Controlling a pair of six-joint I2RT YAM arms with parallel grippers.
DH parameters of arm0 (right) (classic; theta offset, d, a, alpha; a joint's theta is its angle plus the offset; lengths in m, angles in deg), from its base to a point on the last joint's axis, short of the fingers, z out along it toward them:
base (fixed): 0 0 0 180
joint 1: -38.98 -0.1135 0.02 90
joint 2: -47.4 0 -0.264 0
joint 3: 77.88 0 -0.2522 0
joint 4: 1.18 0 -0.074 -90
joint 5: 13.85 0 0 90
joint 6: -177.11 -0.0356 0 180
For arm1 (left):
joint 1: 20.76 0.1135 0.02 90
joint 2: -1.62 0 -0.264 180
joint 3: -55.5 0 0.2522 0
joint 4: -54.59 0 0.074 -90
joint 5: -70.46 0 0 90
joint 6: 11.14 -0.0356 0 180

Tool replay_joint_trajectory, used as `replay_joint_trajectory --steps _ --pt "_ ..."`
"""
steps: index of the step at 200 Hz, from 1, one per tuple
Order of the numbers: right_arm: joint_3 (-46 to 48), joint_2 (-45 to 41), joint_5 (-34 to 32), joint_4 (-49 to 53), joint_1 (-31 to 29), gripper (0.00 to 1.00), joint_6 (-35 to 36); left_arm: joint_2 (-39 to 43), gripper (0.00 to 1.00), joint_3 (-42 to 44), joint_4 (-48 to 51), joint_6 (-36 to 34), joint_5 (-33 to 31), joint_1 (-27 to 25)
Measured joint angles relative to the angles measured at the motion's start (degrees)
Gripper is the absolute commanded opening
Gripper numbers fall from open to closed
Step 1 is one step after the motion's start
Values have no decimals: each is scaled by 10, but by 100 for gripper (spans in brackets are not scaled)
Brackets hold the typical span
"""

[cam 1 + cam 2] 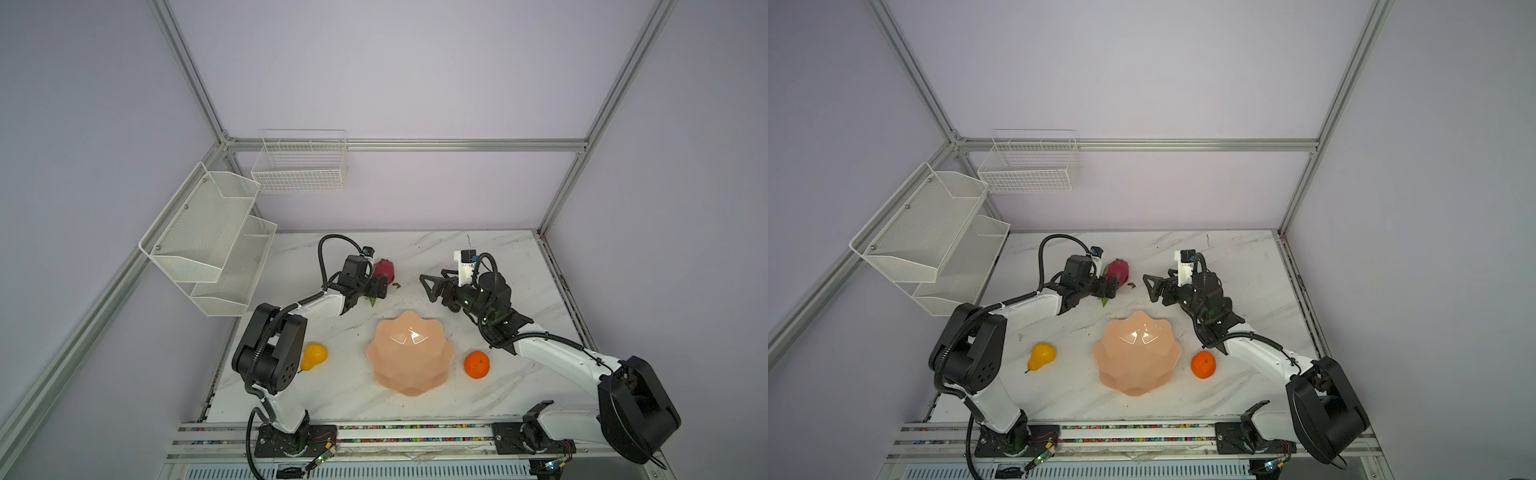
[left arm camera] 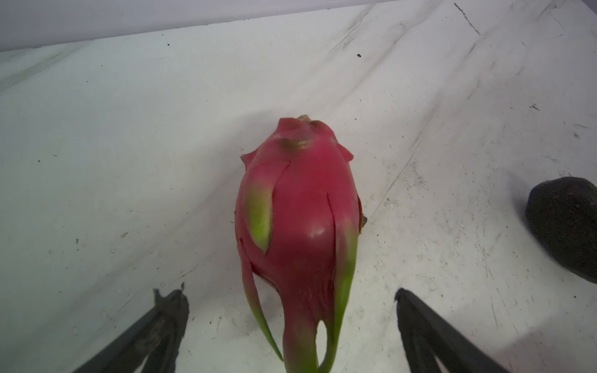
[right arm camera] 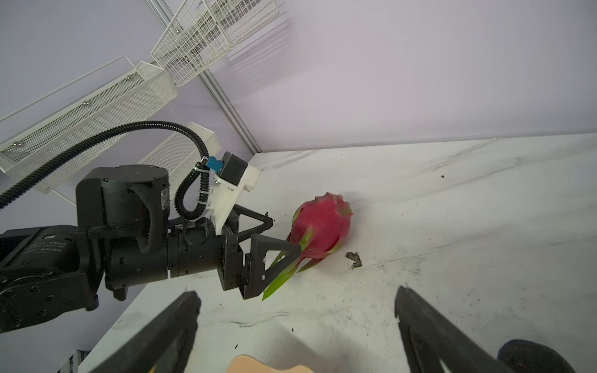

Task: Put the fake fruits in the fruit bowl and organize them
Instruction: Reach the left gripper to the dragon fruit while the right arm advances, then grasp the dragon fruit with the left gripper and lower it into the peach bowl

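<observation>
I will next lower my left gripper outward around the dragon fruit's magenta body [image 1: 385,269] [image 2: 296,214], which is below and outward of the gripper's fingers, because the fingers are only on both sides of the dragon fruit's green leaf end.
The magenta dragon fruit [image 1: 384,269] [image 1: 1118,269] [image 2: 300,219] [image 3: 321,224] lies on the marble table behind the empty peach-pink fruit bowl [image 1: 411,365] [image 1: 1136,365] [image 3: 258,364]. My left gripper [image 1: 379,287] [image 2: 290,297] [image 3: 284,235] is open, its fingers on either side of the fruit's green leaf end, not touching. My right gripper [image 1: 432,275] [image 1: 1156,275] [image 3: 295,294] is open and empty, right of the dragon fruit. A yellow pear [image 1: 314,355] [image 1: 1042,356] lies left of the bowl, an orange [image 1: 476,364] [image 1: 1203,364] right of it. A dark avocado [image 2: 565,226] [image 3: 533,355] lies below the right gripper, hidden in both top views.
Two-tier white mesh shelves [image 1: 208,241] hang on the left wall and a white wire basket [image 1: 299,166] on the back wall. A small brown scrap [image 1: 395,285] [image 3: 354,258] lies between the grippers. Aluminium frame posts border the table.
</observation>
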Motion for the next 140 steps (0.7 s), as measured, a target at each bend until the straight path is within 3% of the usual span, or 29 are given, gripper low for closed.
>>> replay_joint_trajectory --steps 94,140 --pt "1 -5 -3 21 0 97 19 -113 100 -65 -48 1 2 0" --pt "2 -5 -4 26 0 97 23 -120 74 -65 -100 10 0 0"
